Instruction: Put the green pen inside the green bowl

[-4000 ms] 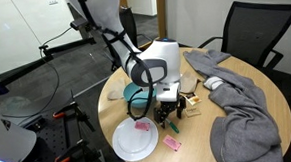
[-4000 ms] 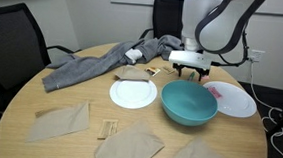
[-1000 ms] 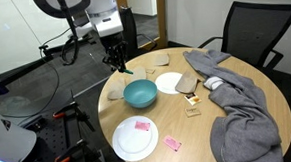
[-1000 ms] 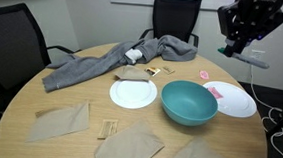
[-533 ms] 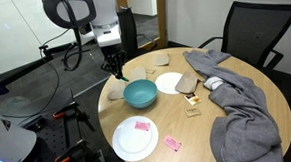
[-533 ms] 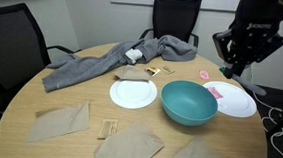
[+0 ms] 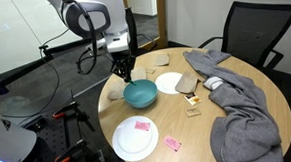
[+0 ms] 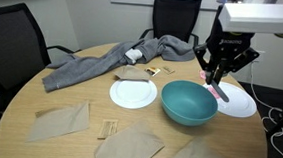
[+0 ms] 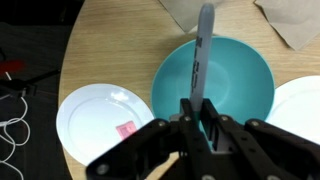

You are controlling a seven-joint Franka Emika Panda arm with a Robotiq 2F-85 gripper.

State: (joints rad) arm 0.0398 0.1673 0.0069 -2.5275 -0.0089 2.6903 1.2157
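Note:
The green bowl's near rim is still below my gripper, so my gripper will next move outward and down toward the bowl's middle [image 7: 140,95] [image 9: 215,91] to let go of the green pen.
My gripper [image 9: 200,106] is shut on the green pen [image 9: 204,45], a thin stick that juts out from between the fingers over the teal bowl [image 9: 245,85] in the wrist view. In both exterior views the gripper [image 7: 124,74] [image 8: 217,82] hangs just above the rim of the teal bowl [image 7: 142,93] [image 8: 188,102], at its edge nearest the arm. The pen is plain to see in the exterior views. The bowl's inside looks bare.
White plates [image 8: 134,93] [image 8: 240,100] flank the bowl; one [image 9: 98,115] holds a pink piece [image 9: 125,129]. A grey cloth [image 7: 237,106] covers part of the round wooden table [image 8: 20,101]. Brown paper napkins [image 8: 132,147] lie near its edge. Office chairs stand around.
The arm has swung in and come up from low over the table to just over the bowl's rim, with the pen now clamped in the shut jaws.

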